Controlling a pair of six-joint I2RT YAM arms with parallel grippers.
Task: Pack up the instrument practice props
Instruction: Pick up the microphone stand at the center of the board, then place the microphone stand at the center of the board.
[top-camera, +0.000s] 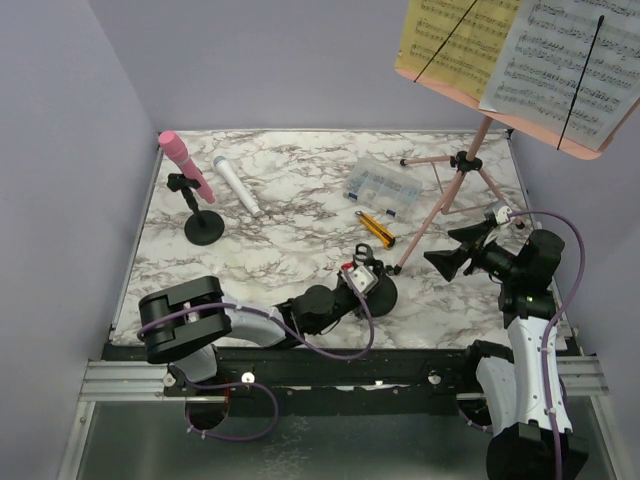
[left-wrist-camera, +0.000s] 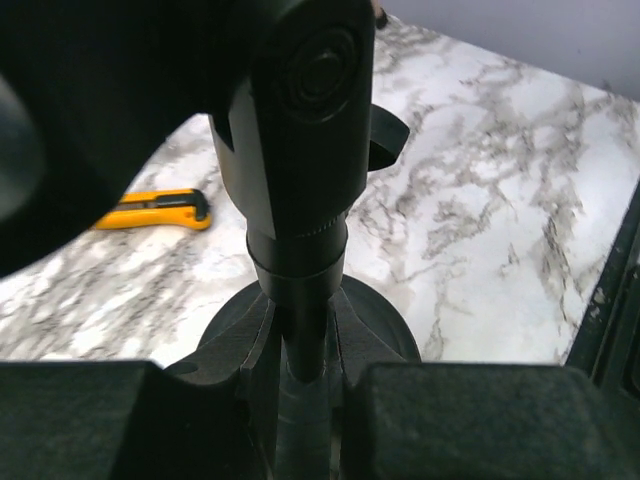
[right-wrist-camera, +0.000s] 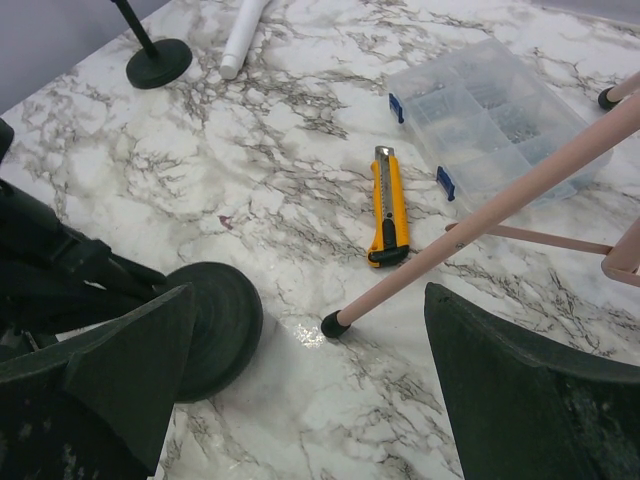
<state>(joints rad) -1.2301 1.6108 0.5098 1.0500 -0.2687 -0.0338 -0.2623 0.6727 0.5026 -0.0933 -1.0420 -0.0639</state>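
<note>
I will next move my left gripper outward and to the left in the top view and let go of the mic holder beside the white microphone (top-camera: 237, 186), because the tabletop is clear there.
My left gripper (top-camera: 360, 278) is shut on the stem of a black mic holder (left-wrist-camera: 300, 290), whose round base (left-wrist-camera: 385, 325) rests on the table at front centre. My right gripper (top-camera: 452, 252) is open and empty well above the table, beside the near foot (right-wrist-camera: 335, 324) of the pink tripod music rack (top-camera: 455, 175). The rack carries yellow and white sheet-music pages (top-camera: 520, 55). A pink microphone (top-camera: 185, 163) stands in the second black holder (top-camera: 204, 228) at back left. A white microphone (top-camera: 237, 186) lies next to it.
A clear compartment box (top-camera: 382, 187) sits mid-back between the tripod legs and the white microphone. A yellow-and-black utility knife (top-camera: 377, 229) lies in front of it, also in the right wrist view (right-wrist-camera: 388, 205). Walls close off the left, back and right.
</note>
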